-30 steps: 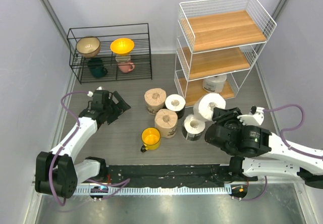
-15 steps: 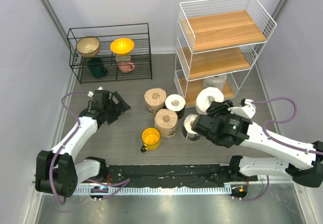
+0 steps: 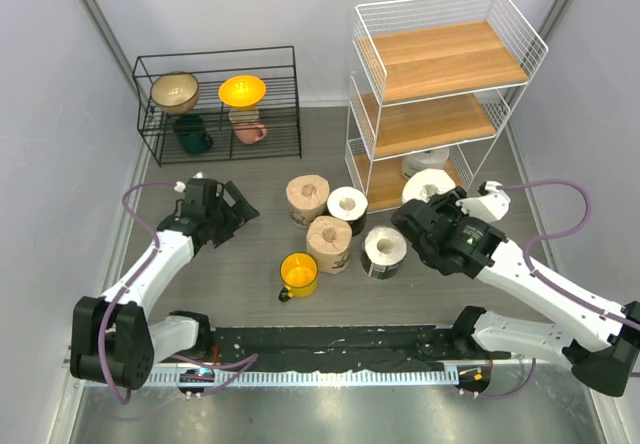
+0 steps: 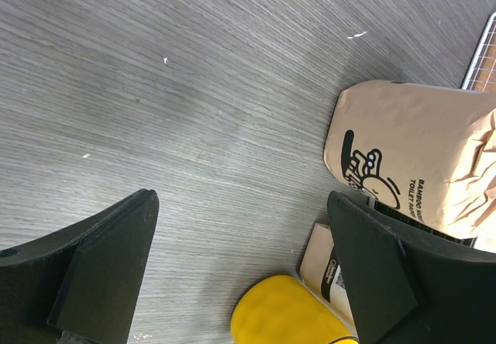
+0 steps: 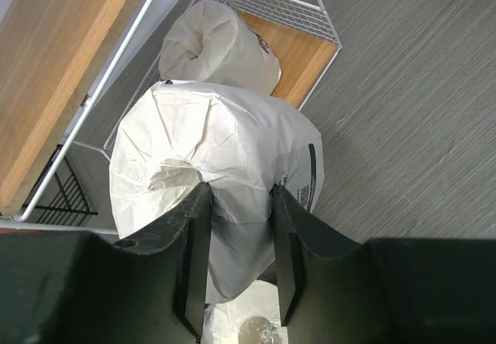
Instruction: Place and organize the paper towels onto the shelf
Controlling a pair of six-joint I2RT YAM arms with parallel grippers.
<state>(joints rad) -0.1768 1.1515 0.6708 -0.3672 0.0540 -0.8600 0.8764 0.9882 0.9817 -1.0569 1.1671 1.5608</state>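
The robot's right gripper will move outward and to the left in the top view, over the bottom board's bare end [image 3: 382, 184], and release there, because the other roll on that board leaves room.
My right gripper [image 3: 432, 204] [image 5: 236, 204] is shut on a white paper towel roll [image 3: 430, 186] [image 5: 225, 142], pinching its wrap and holding it just in front of the white wire shelf's [image 3: 440, 84] bottom board [image 5: 298, 57]. Another white roll [image 3: 425, 161] [image 5: 221, 46] lies on that bottom board. On the floor stand two tan rolls [image 3: 308, 196] [image 3: 330, 242], a white roll with dark wrap [image 3: 347, 207] and a white roll [image 3: 385, 251]. My left gripper [image 3: 238, 209] [image 4: 242, 204] is open and empty, left of the tan roll [image 4: 411, 154].
A yellow mug [image 3: 299, 274] [image 4: 291, 313] stands in front of the tan rolls. A low black wire rack [image 3: 220, 104] with bowls and mugs stands at the back left. The shelf's upper two boards [image 3: 450, 59] are bare.
My right arm has carried the white roll back, from beside the floor rolls to the front of the shelf's bottom level. The left arm has not moved.
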